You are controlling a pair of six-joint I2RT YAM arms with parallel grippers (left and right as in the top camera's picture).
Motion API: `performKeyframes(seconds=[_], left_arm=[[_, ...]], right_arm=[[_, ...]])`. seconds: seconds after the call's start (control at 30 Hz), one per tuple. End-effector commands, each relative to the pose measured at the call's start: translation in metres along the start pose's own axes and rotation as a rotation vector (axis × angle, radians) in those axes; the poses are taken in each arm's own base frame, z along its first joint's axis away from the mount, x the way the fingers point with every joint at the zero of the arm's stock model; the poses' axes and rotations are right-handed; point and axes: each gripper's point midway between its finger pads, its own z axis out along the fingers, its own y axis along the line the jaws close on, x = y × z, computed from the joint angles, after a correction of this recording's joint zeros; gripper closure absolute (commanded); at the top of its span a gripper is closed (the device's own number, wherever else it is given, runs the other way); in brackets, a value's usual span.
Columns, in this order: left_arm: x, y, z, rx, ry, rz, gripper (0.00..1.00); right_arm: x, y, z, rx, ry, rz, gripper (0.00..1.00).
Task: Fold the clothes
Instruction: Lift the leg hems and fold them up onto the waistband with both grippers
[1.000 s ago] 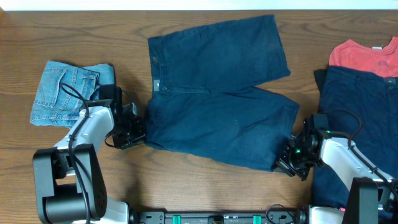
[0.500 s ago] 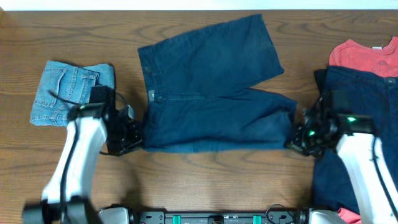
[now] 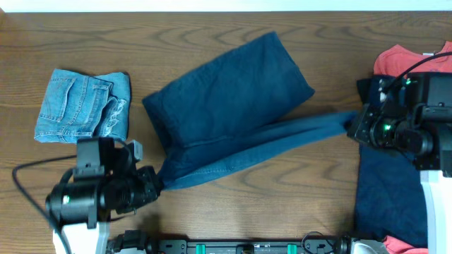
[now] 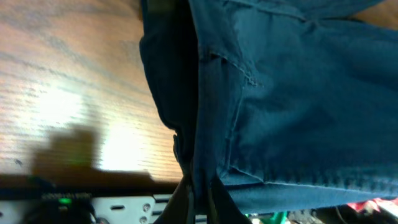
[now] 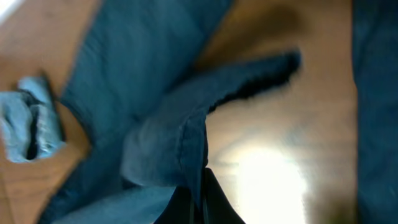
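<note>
The navy shorts go outward in my left gripper next, for release over their resting corner (image 3: 150,105) beside the denim shorts, since that corner lies outward of my gripper.
The dark navy shorts (image 3: 226,92) hang stretched between both arms, one half still resting on the table at the back. My left gripper (image 3: 159,186) is shut on their near-left corner, low at the front. In the left wrist view the cloth (image 4: 298,93) runs pinched between the left gripper (image 4: 199,200). My right gripper (image 3: 352,127) is shut on the right end, held out to the right. The right wrist view shows a hem fold (image 5: 161,143) clamped in the right gripper (image 5: 202,196).
Folded light-blue denim shorts (image 3: 81,106) lie at the left, seen small in the right wrist view as denim shorts (image 5: 31,124). A red T-shirt (image 3: 413,60) and another navy garment (image 3: 392,190) lie at the right edge. Bare wood table (image 3: 282,204) shows in front.
Both grippers have lifted the shorts' near edge off the table. The left went toward the front, the right up and to the right, pulling the cloth into a taut diagonal band.
</note>
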Motion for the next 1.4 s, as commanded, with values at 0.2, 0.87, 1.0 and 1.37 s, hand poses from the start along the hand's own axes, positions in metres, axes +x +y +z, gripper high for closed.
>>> performKeyframes(seconds=[0.2,0.87,1.0,1.37], left_arm=[[-0.024,0.010,-0.001,-0.071,-0.073,-0.016,0.94],[-0.135,0.043,0.077,-0.239,-0.116,-0.024,0.94],[-0.149,0.042,0.083,-0.231,-0.152,-0.019,0.94],[-0.179,0.036,0.079,-0.208,-0.280,-0.040,0.94]], right_arm=[[-0.068,0.003,0.023,0.031,-0.162,0.060,0.99],[-0.158,0.076,0.206,-0.261,-0.217,-0.111,0.99],[-0.166,0.090,0.225,-0.306,-0.262,-0.146,0.99],[-0.192,0.115,0.253,-0.412,-0.402,-0.185,0.99]])
